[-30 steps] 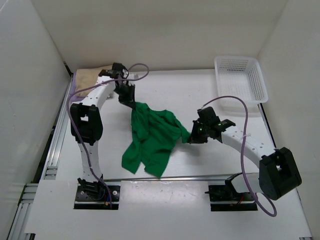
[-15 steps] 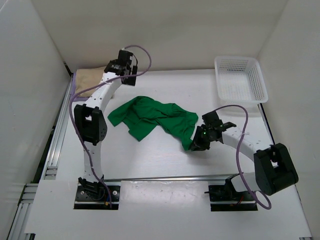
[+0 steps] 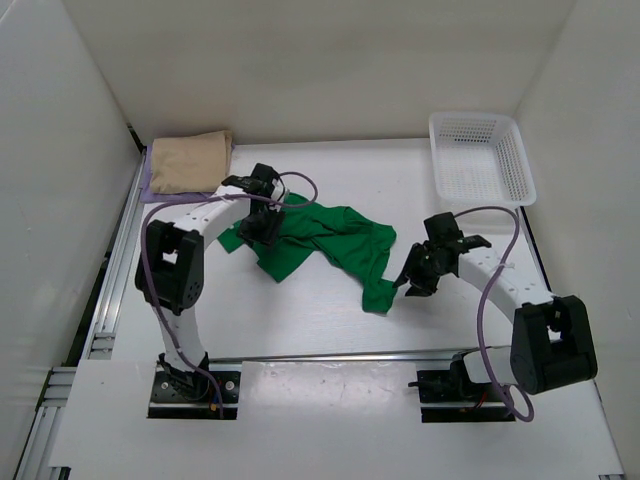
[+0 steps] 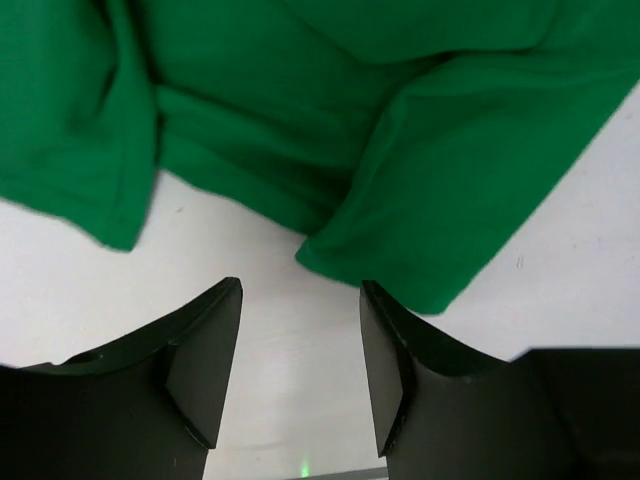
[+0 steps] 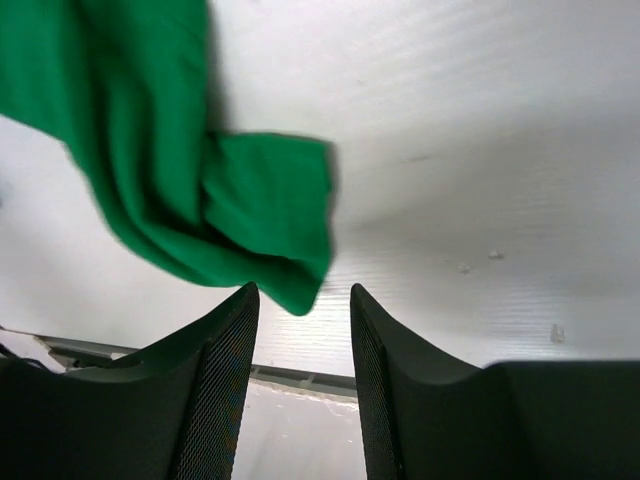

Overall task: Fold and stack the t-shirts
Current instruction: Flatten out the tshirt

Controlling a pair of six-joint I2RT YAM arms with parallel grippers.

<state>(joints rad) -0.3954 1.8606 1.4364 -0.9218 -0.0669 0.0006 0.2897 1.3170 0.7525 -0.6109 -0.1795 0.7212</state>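
Note:
The cloth lies to the left in the overhead view, so next I should turn my right gripper, move it to that side and lower it onto the shirt tail's bunched corner.
The bright green t-shirt lies crumpled and stretched sideways across the middle of the table. My left gripper hovers over its left part. In the left wrist view this gripper is open, with the green cloth just beyond its tips and bare table between them. My right gripper is by the shirt's right tail. It is open, and a corner of the green cloth lies at its tips, unclamped. The tan t-shirt sits folded at the back left on the lavender one, of which only an edge shows.
A white mesh basket stands at the back right corner. White walls close the table on three sides. A metal rail runs along the left edge.
Both grippers have let go of the green shirt, which dropped and now lies spread sideways. The left arm came from the back down to the shirt's left part. The right gripper drew back slightly right.

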